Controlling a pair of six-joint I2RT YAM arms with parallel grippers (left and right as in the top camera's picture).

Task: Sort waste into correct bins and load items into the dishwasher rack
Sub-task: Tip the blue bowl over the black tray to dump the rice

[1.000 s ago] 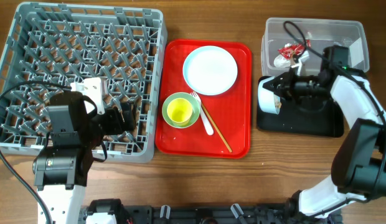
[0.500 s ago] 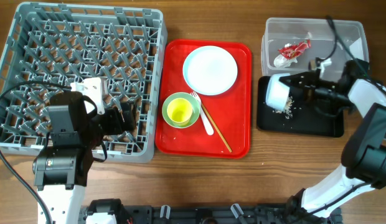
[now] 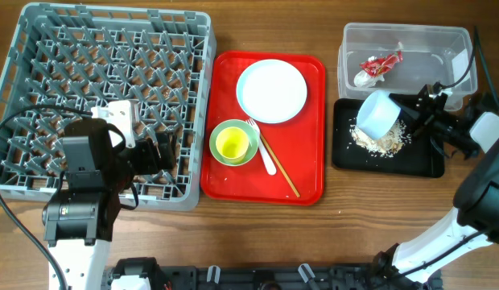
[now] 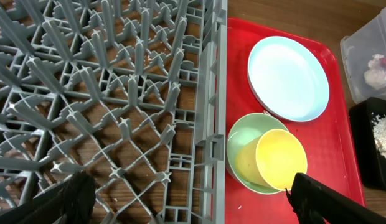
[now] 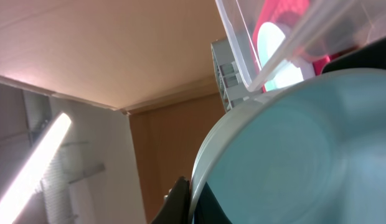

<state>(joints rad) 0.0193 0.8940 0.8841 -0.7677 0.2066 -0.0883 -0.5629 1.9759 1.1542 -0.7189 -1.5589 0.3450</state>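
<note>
My right gripper will next swing over the white plate point(image 3: 271, 91), to its left in the overhead view. It will turn the bowl upright to release it, with the scraps emptied.
My right gripper point(image 3: 406, 109) is shut on the rim of the pale blue-white bowl point(image 3: 378, 113), which hangs tipped on its side over the black tray point(image 3: 422, 165). A heap of whitish food scraps point(image 3: 381, 140) lies on that tray under the bowl's mouth. In the right wrist view the bowl point(image 5: 305, 155) fills the lower right of the frame, its rim pinched in the gripper point(image 5: 193, 199). The red-and-white wrapper point(image 3: 378, 64) lies in the clear tub point(image 3: 426, 36). My left gripper point(image 4: 190, 202) stands open and empty over the right front edge of the dishwasher rack point(image 3: 40, 48).
The red tray point(image 3: 310, 189) between rack and bins carries the white plate point(image 3: 271, 90), the green bowl point(image 3: 219, 153) with the yellow cup point(image 3: 232, 144) inside, the white fork point(image 3: 265, 153) and the chopsticks point(image 3: 283, 177). The left wrist view shows the plate point(image 4: 286, 78) and cup point(image 4: 280, 158).
My right arm has drawn back to the right and tipped the bowl over. The food scraps have spilled from it onto the black tray. The left arm has not moved.
</note>
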